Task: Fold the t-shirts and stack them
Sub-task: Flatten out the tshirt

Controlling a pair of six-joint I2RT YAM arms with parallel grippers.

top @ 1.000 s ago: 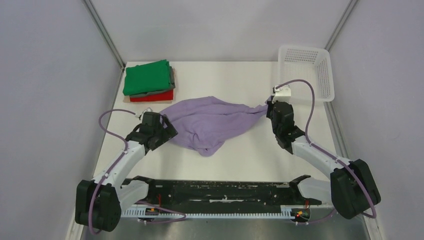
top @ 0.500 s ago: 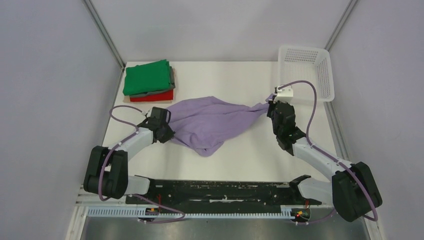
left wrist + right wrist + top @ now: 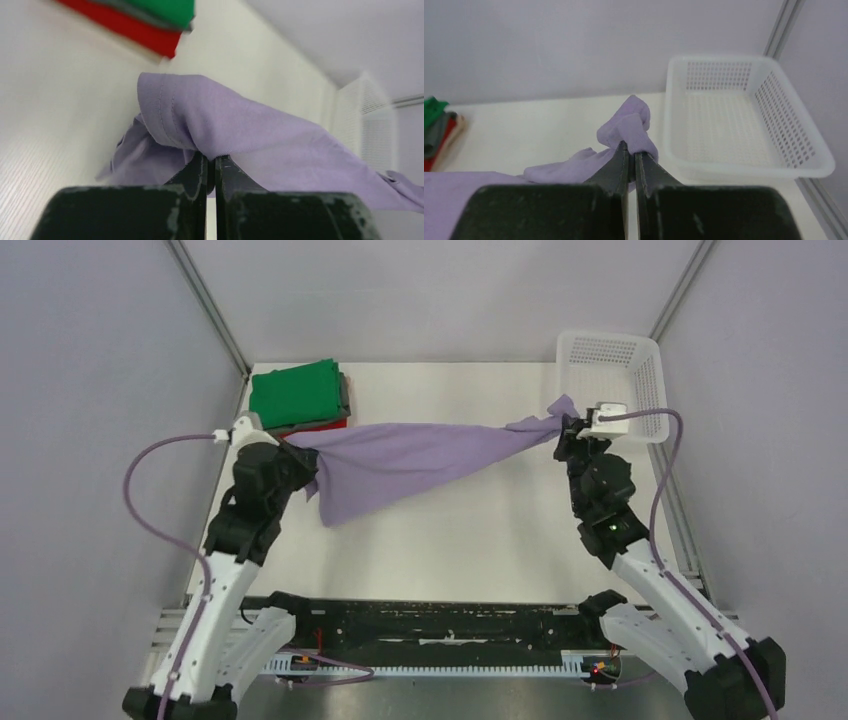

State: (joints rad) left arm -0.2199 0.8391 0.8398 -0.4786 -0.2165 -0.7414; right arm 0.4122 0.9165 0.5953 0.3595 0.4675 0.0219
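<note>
The shirt's lower part sags, so my left gripper next needs to go up and back, then let go while still high above the tabletop, short of the folded stack.
A lavender t-shirt (image 3: 410, 458) hangs stretched across the table between my two grippers, its lower part sagging toward the near left. My left gripper (image 3: 297, 447) is shut on its left end, where a hemmed edge (image 3: 165, 112) bunches over the closed jaws (image 3: 211, 159). At the far right my right gripper (image 3: 566, 426) is shut on the other end, a small wad of lavender cloth (image 3: 631, 125) pinched at its tips (image 3: 631, 149). Behind the left gripper lies a folded stack of shirts, green on top (image 3: 295, 393), then grey, then red (image 3: 325, 428).
A white plastic mesh basket (image 3: 640, 380) stands at the far right corner, just behind the right gripper; the right wrist view shows it with nothing inside (image 3: 796, 145). Grey walls and metal posts close the table on three sides.
The left gripper closed on the shirt's left edge and rose toward the far left. The right gripper lifted its end toward the basket. The crumpled shirt is now pulled out long and raised.
</note>
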